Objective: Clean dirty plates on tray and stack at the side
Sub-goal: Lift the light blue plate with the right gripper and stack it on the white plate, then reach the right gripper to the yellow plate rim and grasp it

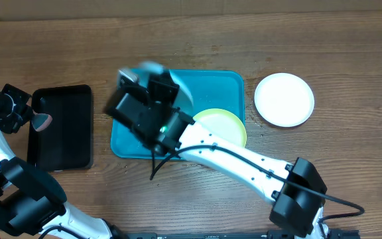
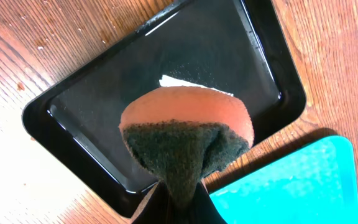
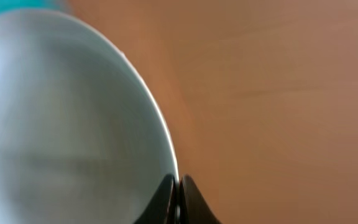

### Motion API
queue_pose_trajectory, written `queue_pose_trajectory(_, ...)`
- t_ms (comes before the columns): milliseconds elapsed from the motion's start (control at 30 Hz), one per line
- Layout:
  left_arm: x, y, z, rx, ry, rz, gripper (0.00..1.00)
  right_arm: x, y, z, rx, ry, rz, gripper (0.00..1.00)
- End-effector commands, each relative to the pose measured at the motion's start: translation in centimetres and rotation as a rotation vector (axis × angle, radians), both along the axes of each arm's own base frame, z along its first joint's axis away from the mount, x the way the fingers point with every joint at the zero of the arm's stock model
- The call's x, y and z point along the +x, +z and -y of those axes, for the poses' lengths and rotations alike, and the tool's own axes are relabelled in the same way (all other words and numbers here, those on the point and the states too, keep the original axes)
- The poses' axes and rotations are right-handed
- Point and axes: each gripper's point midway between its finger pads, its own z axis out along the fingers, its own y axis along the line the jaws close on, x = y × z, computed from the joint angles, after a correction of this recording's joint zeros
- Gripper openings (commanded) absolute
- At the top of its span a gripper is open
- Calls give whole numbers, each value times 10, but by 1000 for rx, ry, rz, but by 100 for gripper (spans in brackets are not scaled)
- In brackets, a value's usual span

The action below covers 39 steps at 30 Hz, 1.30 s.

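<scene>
The white plate (image 1: 284, 99), already beside the tray, lies to my right gripper's right in the overhead view, so I will swing over it, lower and release the pale blue plate's rim.
My right gripper (image 1: 152, 78) is shut on the rim of the pale blue plate (image 3: 61, 130) and holds it lifted and tilted over the left part of the turquoise tray (image 1: 221, 86); the plate shows blurred in the overhead view (image 1: 178, 83). The yellow-green plate (image 1: 225, 125) lies in the tray's front right, partly under my right arm. The white plate (image 1: 284, 99) lies on the table right of the tray. My left gripper (image 2: 178, 198) is shut on an orange and dark green sponge (image 2: 188, 134), held over the black tray (image 2: 104, 81).
The black tray (image 1: 62, 126) lies left of the turquoise tray, whose corner shows in the left wrist view (image 2: 291, 186). Wooden table all round. My right arm crosses the front of the table from its base (image 1: 297, 196).
</scene>
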Motion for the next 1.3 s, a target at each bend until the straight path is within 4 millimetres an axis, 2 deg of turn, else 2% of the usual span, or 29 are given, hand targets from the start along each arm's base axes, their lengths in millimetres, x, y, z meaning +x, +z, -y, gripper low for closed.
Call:
queue_pose_trajectory(0, 4, 0, 5, -19, -13, 12, 4, 13, -19, 4, 342, -112, -154, 4)
queue_pose_trajectory(67, 6, 0, 7, -28, -19, 19, 4, 36, 8, 45, 517, -345, -23, 4)
queue_pose_trajectory(100, 6, 0, 7, -27, -19, 19, 4, 44, 17, 57, 587, -390, -24, 4)
queue_pose_trajectory(200, 6, 0, 7, -25, -27, 19, 4, 58, 34, 79, 780, -380, -194, 4)
queue_pose_trajectory(300, 6, 0, 7, -23, -36, 19, 4, 70, 42, 118, 975, -365, -405, 4)
queue_pose_trajectory(367, 6, 0, 7, -24, -36, 19, 4, 77, 35, 160, 1048, -430, -496, 4)
queue_pose_trajectory(467, 6, 0, 6, -23, -36, 20, 4, 79, 11, 235, 1082, -624, -565, 4)
queue_pose_trajectory(567, 7, 1, 6, -21, -37, 24, 4, 67, -17, 308, 1080, -845, -603, 4)
queue_pose_trajectory(667, 9, 1, 6, -16, -40, 29, 4, 48, -46, 360, 1086, -1017, -639, 4)
queue_pose_trajectory(800, 12, 1, 10, -14, -53, 31, 4, 27, -82, 395, 1099, -1147, -679, 4)
queue_pose_trajectory(867, 13, 1, 12, -14, -61, 31, 4, 23, -97, 404, 1105, -1176, -679, 4)
queue_pose_trajectory(967, 15, 1, 16, -14, -74, 31, 4, 23, -116, 411, 1115, -1191, -667, 4)
queue_pose_trajectory(1067, 17, 1, 18, -12, -85, 31, 4, 23, -127, 411, 1116, -1189, -664, 5)
queue_pose_trajectory(1133, 18, 1, 20, -13, -89, 31, 4, 23, -129, 411, 1118, -1187, -659, 9)
queue_pose_trajectory(1200, 18, 1, 21, -13, -93, 31, 4, 24, -129, 411, 1118, -1184, -658, 21)
queue_pose_trajectory(1267, 18, 1, 21, -12, -97, 31, 4, 24, -129, 411, 1118, -1184, -659, 29)
